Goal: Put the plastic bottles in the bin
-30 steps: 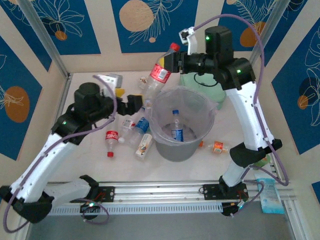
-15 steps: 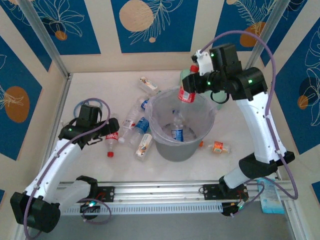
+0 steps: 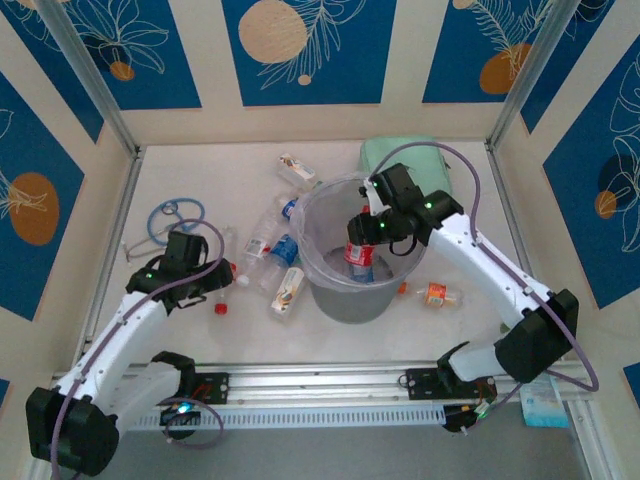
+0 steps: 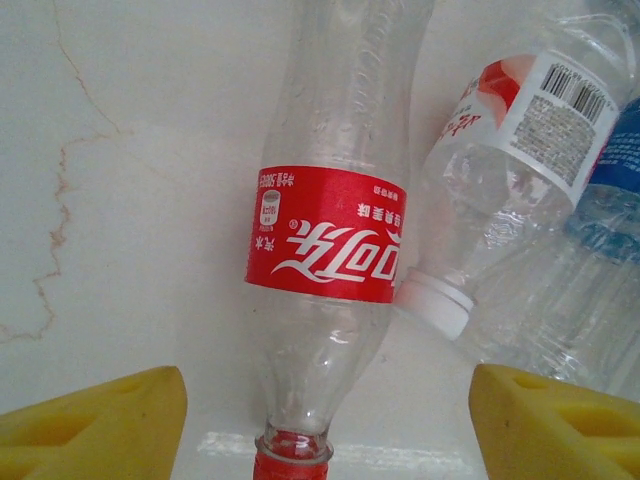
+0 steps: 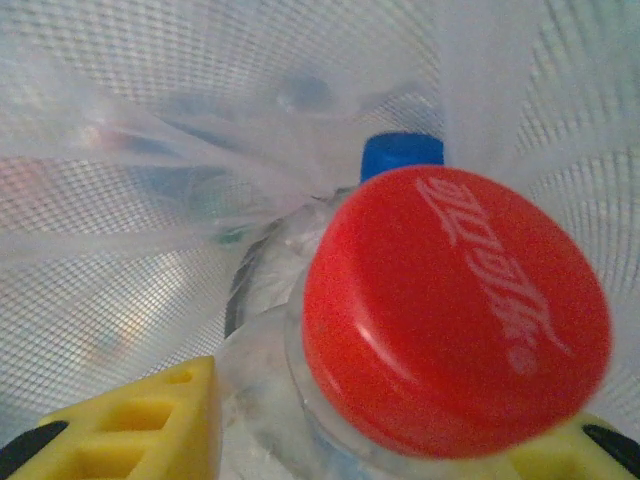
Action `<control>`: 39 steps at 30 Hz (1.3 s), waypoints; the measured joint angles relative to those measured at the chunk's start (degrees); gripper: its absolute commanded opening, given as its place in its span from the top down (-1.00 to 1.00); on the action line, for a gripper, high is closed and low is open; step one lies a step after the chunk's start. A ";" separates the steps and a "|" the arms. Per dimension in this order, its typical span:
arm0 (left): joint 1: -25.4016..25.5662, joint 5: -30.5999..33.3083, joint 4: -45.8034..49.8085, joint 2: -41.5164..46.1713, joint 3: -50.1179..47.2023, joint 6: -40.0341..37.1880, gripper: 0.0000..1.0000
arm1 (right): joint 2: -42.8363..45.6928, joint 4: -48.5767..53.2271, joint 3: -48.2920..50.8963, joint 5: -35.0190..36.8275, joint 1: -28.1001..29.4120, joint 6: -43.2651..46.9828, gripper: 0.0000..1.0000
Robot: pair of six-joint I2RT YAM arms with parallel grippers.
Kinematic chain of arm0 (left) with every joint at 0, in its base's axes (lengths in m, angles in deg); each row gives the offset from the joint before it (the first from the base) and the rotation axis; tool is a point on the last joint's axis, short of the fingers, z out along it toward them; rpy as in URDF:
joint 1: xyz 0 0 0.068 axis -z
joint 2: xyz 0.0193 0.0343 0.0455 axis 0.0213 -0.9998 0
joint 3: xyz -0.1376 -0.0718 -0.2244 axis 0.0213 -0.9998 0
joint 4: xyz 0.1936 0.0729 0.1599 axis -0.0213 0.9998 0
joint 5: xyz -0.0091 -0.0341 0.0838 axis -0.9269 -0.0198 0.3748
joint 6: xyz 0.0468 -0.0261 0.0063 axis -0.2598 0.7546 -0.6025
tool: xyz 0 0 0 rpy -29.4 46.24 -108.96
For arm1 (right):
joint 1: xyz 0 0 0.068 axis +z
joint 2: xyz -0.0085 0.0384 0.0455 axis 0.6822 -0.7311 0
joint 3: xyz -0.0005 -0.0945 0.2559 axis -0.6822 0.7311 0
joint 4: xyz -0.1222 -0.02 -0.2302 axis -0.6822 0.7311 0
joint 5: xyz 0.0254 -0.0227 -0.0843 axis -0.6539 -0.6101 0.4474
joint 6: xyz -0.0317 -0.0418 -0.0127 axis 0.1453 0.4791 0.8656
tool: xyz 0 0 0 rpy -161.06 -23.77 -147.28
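The clear bottle already hangs inside the bin above the blue-capped one. So it stays low over the bag in my right gripper and is released there next.
My right gripper is down inside the bin, shut on a clear bottle with a red label. Its red cap sits between the yellow fingers, above a blue-capped bottle standing upright in the bin. My left gripper hovers open over another red-label bottle on the table. That bottle's neck and red cap lie between the yellow fingers, untouched. More bottles lie left of the bin: a blue-label one and a white-tan one.
An orange-label bottle lies right of the bin, and a small bottle sits at the back. A white-capped bottle touches the left one's side. A blue looped tube is at far left, a mint-green pouch behind the bin.
My right gripper has dropped from above the bin's rim down into it with the red-label bottle. My left gripper has moved across and come down over the bottle on the table.
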State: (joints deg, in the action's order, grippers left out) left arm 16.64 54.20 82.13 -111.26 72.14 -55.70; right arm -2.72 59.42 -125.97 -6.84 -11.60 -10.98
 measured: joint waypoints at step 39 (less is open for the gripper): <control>-0.04 -0.37 -5.03 -3.37 -4.17 3.15 -0.55 | 5.97 10.58 -22.16 0.22 -5.38 -1.95 -0.98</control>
State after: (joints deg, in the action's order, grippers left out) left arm 16.60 53.82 77.10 -114.62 67.97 -52.55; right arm 3.25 70.00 -148.13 -6.62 -16.97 -12.92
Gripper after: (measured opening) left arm 0.751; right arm 0.990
